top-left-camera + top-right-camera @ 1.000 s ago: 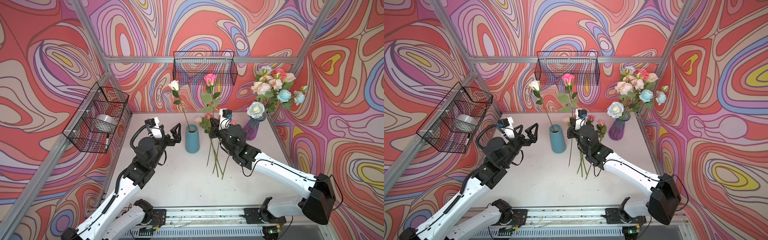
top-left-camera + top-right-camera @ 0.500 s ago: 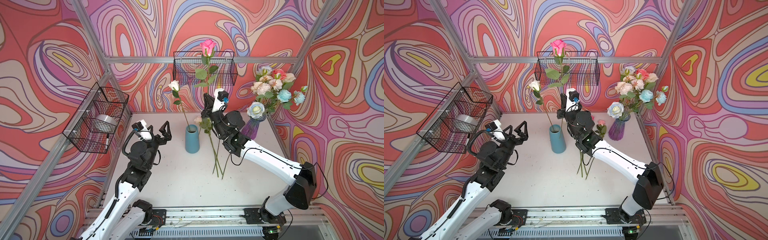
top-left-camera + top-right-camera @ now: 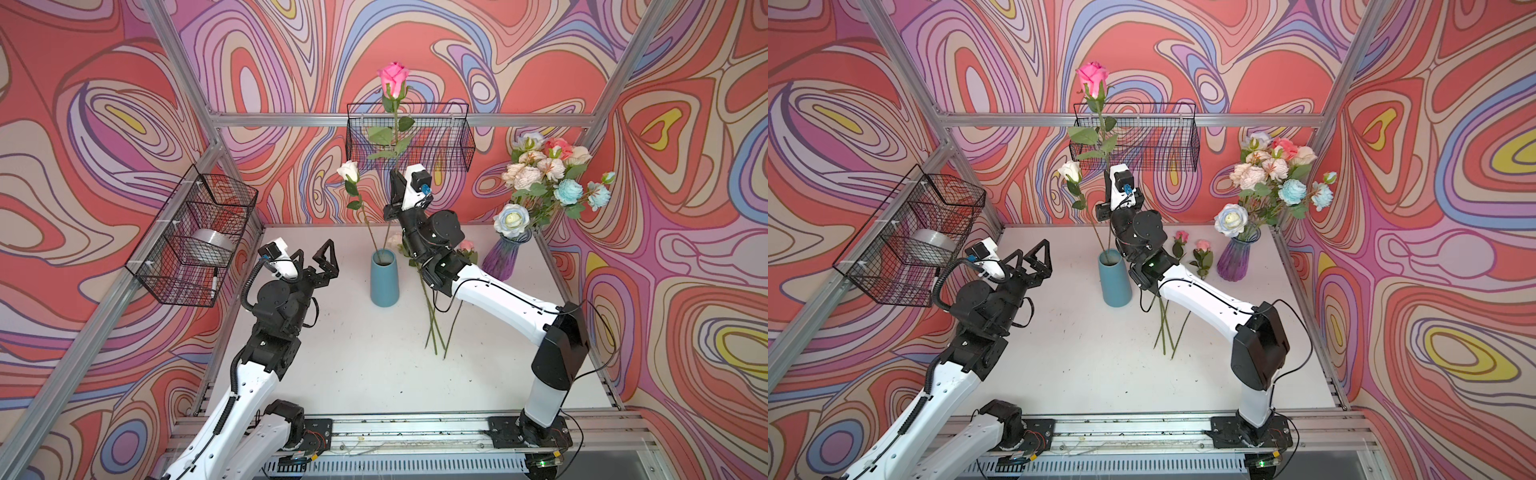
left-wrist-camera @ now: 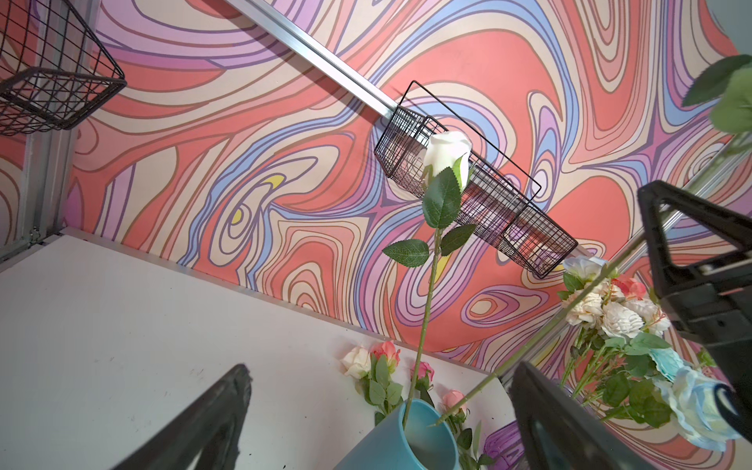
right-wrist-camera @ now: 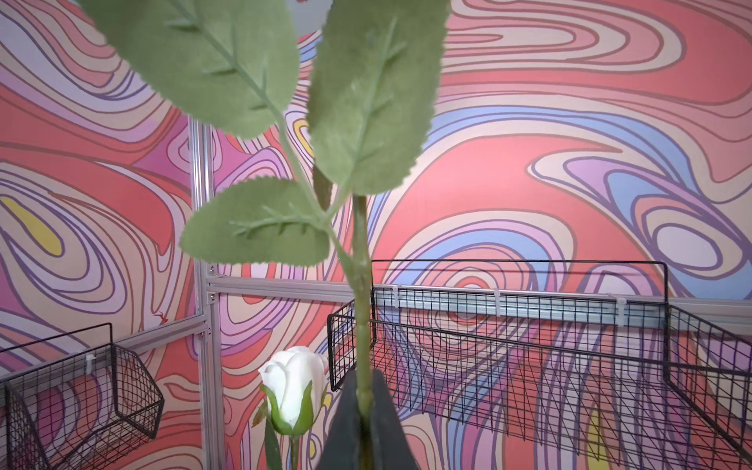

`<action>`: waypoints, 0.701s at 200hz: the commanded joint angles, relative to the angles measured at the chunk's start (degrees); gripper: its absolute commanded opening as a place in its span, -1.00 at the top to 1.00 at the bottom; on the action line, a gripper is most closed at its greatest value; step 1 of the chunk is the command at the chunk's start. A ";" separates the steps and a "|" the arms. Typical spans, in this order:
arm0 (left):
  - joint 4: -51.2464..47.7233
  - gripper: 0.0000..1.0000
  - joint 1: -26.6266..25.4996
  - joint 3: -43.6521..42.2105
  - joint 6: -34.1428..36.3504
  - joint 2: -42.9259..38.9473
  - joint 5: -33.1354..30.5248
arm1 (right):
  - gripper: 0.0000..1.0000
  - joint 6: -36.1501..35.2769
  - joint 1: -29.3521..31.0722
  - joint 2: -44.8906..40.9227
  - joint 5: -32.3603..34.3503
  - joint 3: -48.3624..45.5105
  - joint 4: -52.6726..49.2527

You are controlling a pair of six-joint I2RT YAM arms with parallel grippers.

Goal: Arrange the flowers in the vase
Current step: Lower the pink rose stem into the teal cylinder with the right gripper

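Observation:
The stem's cut end is already at the vase's opening. My right gripper lowers toward the blue vase's opening (image 3: 385, 257) below it next and releases the stem.
A blue vase (image 3: 384, 278) (image 3: 1115, 278) (image 4: 390, 443) stands mid-table with a white rose (image 3: 348, 171) (image 3: 1070, 171) (image 4: 445, 152) (image 5: 295, 386) upright in it. My right gripper (image 3: 397, 178) (image 3: 1109, 178) (image 5: 364, 407) points upward high above the vase, shut on the stem of a tall pink rose (image 3: 392, 77) (image 3: 1093, 75). The stem's cut end (image 4: 439, 422) is at the vase's mouth. More flowers (image 3: 434, 324) (image 3: 1167, 328) (image 4: 370, 360) lie on the table right of the vase. To the vase's left, my left gripper (image 3: 316, 253) (image 3: 1030, 251) (image 4: 382, 368) is open and holds nothing.
A purple vase (image 3: 505, 257) (image 3: 1237, 259) holding a mixed bouquet (image 3: 548, 174) stands at the back right. One wire basket (image 3: 409, 137) hangs on the back wall close behind the pink rose. Another wire basket (image 3: 195, 241) on the left wall holds a tape roll.
My right gripper has lifted the pink rose high and swung left, bringing its stem end to the blue vase. The left arm has drawn back from the vase, still open.

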 commanded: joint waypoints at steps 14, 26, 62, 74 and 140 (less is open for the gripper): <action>1.88 -1.00 0.58 0.40 -0.79 0.39 1.22 | 1.00 1.90 0.29 2.26 2.21 -1.36 -1.46; 1.79 -1.00 0.60 0.46 -0.95 0.48 1.56 | 1.00 3.80 0.29 1.92 2.34 -3.38 -1.31; 1.73 -1.00 0.63 0.54 -1.47 0.82 2.18 | 1.00 9.95 0.22 0.65 2.96 -10.24 -1.98; 1.71 -1.00 0.61 0.64 -1.67 0.92 2.61 | 1.00 11.28 0.28 0.48 2.85 -12.40 -1.73; 1.09 -1.00 0.69 0.91 -1.98 1.73 2.78 | 0.95 13.71 0.29 1.49 2.56 -15.53 -3.44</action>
